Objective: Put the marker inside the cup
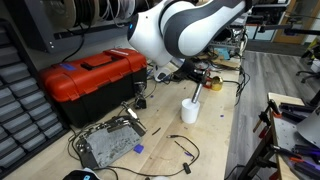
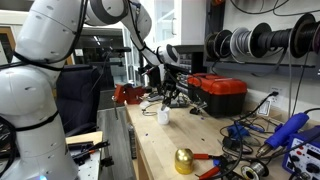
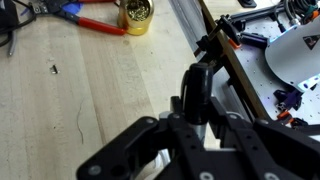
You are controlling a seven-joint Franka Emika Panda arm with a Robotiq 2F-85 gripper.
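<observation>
The marker's pale end points toward the cup's rim, so my gripper will next move down into line with the opening of the white cup (image 1: 190, 111) and let go of the marker.
The white cup (image 1: 190, 111) stands upright on the wooden table and shows in both exterior views (image 2: 163, 116). My gripper (image 1: 191, 76) hangs just above the cup (image 2: 170, 92). In the wrist view the gripper (image 3: 196, 122) is shut on the marker (image 3: 195, 92), a dark stick standing upright between the fingers. A thin pale end points down toward the cup's rim in an exterior view (image 1: 195, 92). In the wrist view the fingers hide the cup.
A red toolbox (image 1: 95, 78) sits at the back of the table (image 2: 222, 92). A grey board with cables (image 1: 110, 146) lies near the front. A brass tip-cleaner cup (image 3: 135, 13) and red pliers (image 3: 95, 23) lie on the wood. The table edge (image 3: 215, 60) is close.
</observation>
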